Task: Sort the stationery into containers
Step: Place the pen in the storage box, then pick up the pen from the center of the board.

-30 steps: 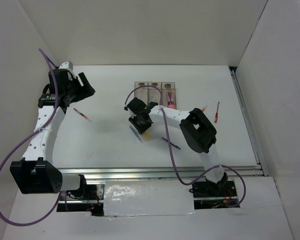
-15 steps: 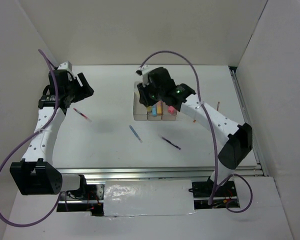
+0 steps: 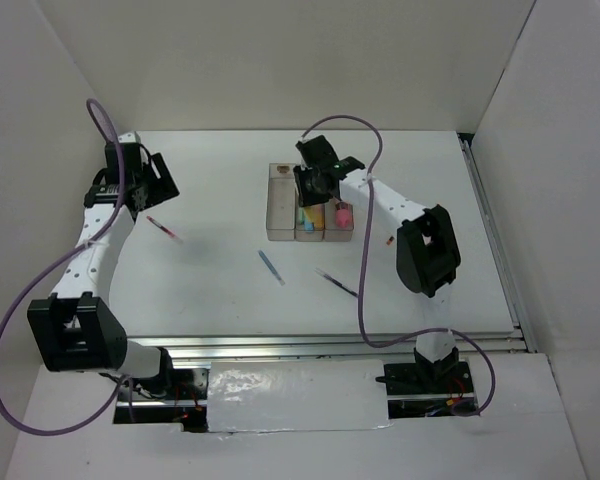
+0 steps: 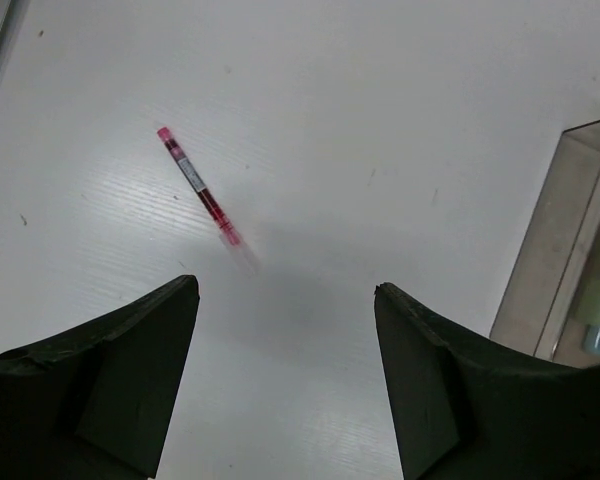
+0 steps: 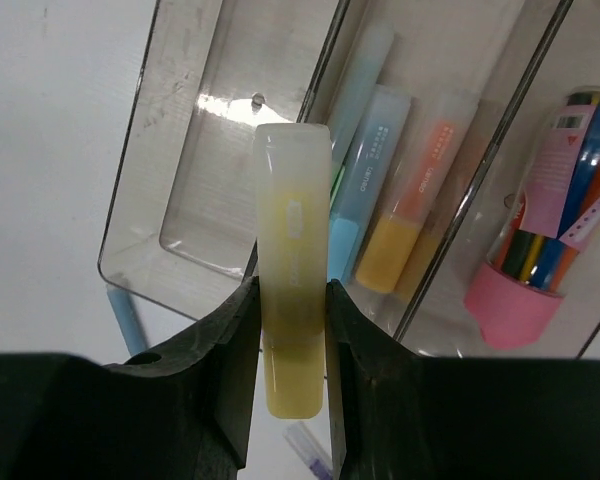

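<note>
My left gripper moves down and turns next until its open fingers straddle the red pen's dark part (image 3: 166,231) (image 4: 211,205) beside the label, because the pen lies slanted below them.
My right gripper (image 5: 293,335) is shut on a yellow marker (image 5: 292,230) and holds it above the wall between the left and middle bins of the clear containers (image 5: 220,160). The left bin is bare. The middle bin holds a blue marker (image 5: 365,170) and an orange-yellow marker (image 5: 420,210). The right bin holds a clear, pink-capped tube of coloured pens. In the top view the right gripper (image 3: 315,186) hangs over the containers (image 3: 278,222). My left gripper (image 4: 285,292) is open and empty, a little short of a thin red pen (image 4: 195,185) on the table.
A blue pen (image 3: 270,266) and a dark purple pen (image 3: 338,283) lie on the table in front of the containers. The red pen (image 3: 163,229) lies near the left gripper (image 3: 145,182). White walls enclose the table; a rail runs along its right edge.
The right arm rose from the table in front of the bins, carrying the yellow marker, and now holds it over the bins. The left gripper shifted slightly.
</note>
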